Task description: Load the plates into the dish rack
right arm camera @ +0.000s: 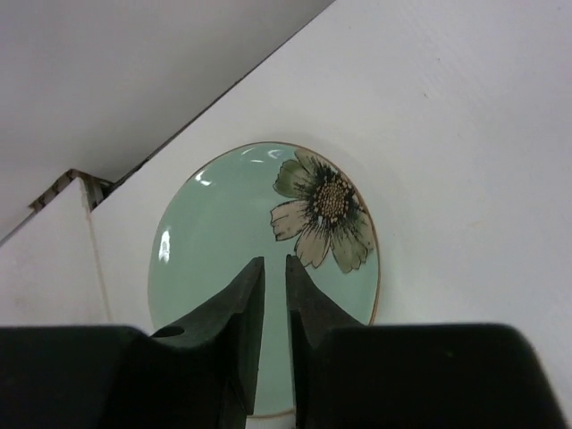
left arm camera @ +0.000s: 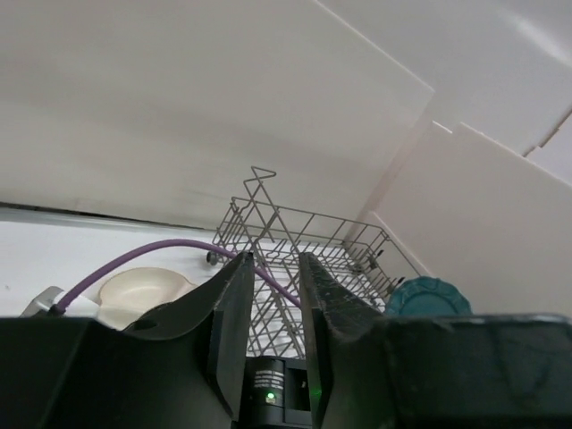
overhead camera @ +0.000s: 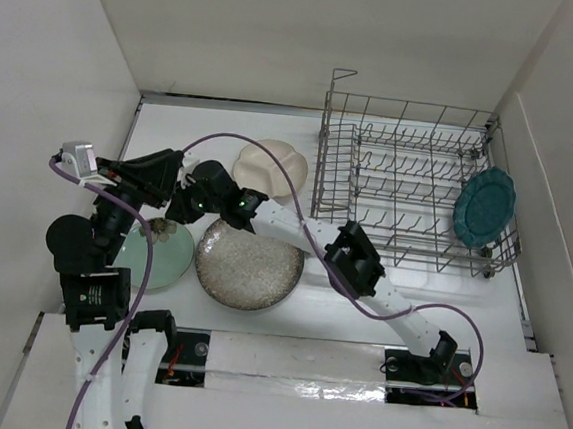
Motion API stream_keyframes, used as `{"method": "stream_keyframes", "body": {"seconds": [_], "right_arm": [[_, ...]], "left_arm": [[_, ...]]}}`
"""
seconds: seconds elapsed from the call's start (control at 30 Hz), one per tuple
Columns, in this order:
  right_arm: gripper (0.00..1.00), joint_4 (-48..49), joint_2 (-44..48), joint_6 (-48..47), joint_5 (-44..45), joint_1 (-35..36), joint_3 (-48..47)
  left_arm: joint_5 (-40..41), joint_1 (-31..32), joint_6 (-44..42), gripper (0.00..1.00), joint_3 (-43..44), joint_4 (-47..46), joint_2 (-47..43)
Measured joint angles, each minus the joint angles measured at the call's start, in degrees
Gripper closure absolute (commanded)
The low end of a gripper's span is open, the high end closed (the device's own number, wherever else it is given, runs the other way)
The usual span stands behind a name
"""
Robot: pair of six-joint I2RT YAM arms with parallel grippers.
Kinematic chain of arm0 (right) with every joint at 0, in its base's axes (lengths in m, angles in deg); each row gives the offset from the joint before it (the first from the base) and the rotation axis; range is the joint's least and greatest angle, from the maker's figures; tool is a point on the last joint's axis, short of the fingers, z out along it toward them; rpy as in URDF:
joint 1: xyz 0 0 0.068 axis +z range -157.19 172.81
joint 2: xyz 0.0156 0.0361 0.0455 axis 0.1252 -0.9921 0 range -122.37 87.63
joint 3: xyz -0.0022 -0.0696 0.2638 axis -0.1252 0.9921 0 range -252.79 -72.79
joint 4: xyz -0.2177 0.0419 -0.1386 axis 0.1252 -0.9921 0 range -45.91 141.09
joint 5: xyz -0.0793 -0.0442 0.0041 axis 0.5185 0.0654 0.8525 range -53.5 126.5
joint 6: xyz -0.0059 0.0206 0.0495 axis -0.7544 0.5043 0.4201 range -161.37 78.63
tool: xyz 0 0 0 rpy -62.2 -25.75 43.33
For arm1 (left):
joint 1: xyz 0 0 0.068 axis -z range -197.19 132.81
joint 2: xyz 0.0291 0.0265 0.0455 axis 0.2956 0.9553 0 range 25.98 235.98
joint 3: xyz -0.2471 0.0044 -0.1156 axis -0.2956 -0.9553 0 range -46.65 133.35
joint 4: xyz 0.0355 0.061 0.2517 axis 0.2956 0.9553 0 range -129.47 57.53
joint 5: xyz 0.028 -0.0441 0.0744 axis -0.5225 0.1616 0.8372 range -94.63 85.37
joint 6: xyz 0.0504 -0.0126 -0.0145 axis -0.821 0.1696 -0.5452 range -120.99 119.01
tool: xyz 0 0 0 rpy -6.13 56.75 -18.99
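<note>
I need to open my right gripper wider over the mint plate's rim next, move it toward the speckled plate [overhead camera: 249,266] and then lower it astride the mint plate's rim [overhead camera: 189,236].
The dish rack [overhead camera: 409,185] stands at the back right, with the dark teal scalloped plate [overhead camera: 484,205] upright at its right end. The cream three-compartment plate [overhead camera: 271,165] lies left of the rack. The speckled plate [overhead camera: 249,266] lies in front of it, and the mint plate [overhead camera: 153,253] is partly under my left arm. My right gripper [overhead camera: 182,208] hovers over the mint plate [right arm camera: 268,268], jaws [right arm camera: 275,264] a narrow gap apart and empty. My left gripper [overhead camera: 177,179] is just behind it, open [left arm camera: 275,268] and empty, facing the rack [left arm camera: 304,241].
White walls enclose the table on the left, back and right. The right arm [overhead camera: 362,266] stretches diagonally across the front of the rack and over the speckled plate's far rim. Its purple cable [overhead camera: 223,139] loops above the cream plate.
</note>
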Motion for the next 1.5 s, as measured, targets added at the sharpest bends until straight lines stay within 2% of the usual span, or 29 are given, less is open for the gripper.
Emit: {"method": "stream_keyframes", "body": {"seconds": [0.1, 0.13, 0.23, 0.5, 0.97, 1.23, 1.43, 1.5], "right_arm": [[0.64, -3.78, -5.38, 0.22, -1.6, -0.5, -7.43], [0.58, -4.59, -6.34, 0.46, -2.14, -0.79, -8.52], [0.5, -6.36, -7.32, 1.18, -3.23, -1.66, -9.03], [0.42, -7.1, -7.58, 2.08, -4.24, -3.04, -8.68], [0.42, -3.74, -11.67, 4.22, -7.43, -2.82, -6.54], [0.48, -2.78, -11.69, 5.14, -9.86, -1.66, -5.97], [0.6, -2.78, -11.8, 5.97, -11.93, -1.53, -5.68], [0.69, -2.64, -11.98, 6.25, -12.41, -1.53, -5.62]], "left_arm": [[0.35, 0.0, -1.27, 0.73, 0.0, 1.44, -0.76], [0.35, 0.0, -1.66, 0.72, 0.0, 1.73, -0.81], [0.37, 0.0, -2.89, 0.71, -0.02, 3.06, -0.72], [0.28, 0.0, -5.01, 0.71, -0.74, 4.07, -0.39], [-0.44, 0.0, -5.49, 0.71, -2.97, 4.13, 0.74], [-0.66, 0.15, -6.1, 0.71, -2.97, 4.13, 0.92], [-0.13, 0.46, -6.8, 0.71, -2.97, 4.17, 0.83], [0.13, 0.46, -7.02, 0.71, -2.97, 4.35, 0.81]]}}
